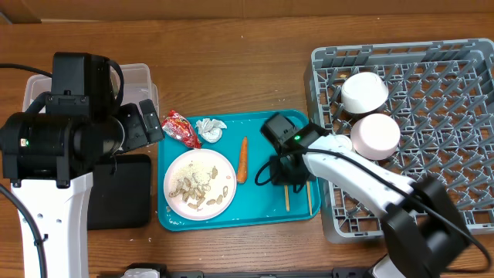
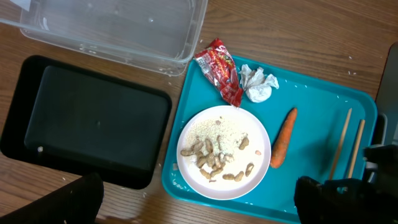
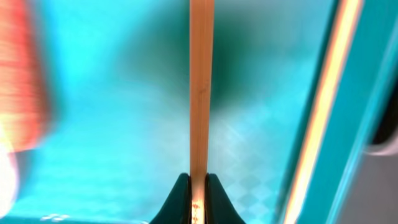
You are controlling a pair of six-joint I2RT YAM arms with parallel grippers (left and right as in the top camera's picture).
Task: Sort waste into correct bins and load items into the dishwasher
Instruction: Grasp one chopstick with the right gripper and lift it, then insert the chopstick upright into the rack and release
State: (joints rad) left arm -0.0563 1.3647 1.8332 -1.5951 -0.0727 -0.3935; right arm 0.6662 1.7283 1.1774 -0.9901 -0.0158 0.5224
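My right gripper raises the chopstick next, carries it over free rack cells past the bowls, to the gripper's right in the overhead view, and releases it.
A white plate [image 1: 224,166] holding beige food scraps sits on a teal tray [image 1: 262,208]. A carrot [image 1: 242,160], a red wrapper [image 1: 180,128] and a white tissue [image 1: 210,130] lie there too. My right gripper [image 1: 284,183] is down on the tray, shut on one wooden chopstick [image 3: 201,87]. The second chopstick [image 3: 323,112] lies beside it. Two white bowls [image 1: 364,91] sit upside down in the grey dish rack [image 1: 432,177]. My left gripper [image 1: 147,123] is open and empty, high above the plate [image 2: 205,186]. The cup is out of view.
The clear tub [image 1: 139,77] and the black tray [image 1: 120,193] lie left of the teal tray, partly under my left arm. Both show empty in the left wrist view, tub [image 2: 124,31] and black tray [image 2: 87,118]. The rack wall stands just right of the chopsticks.
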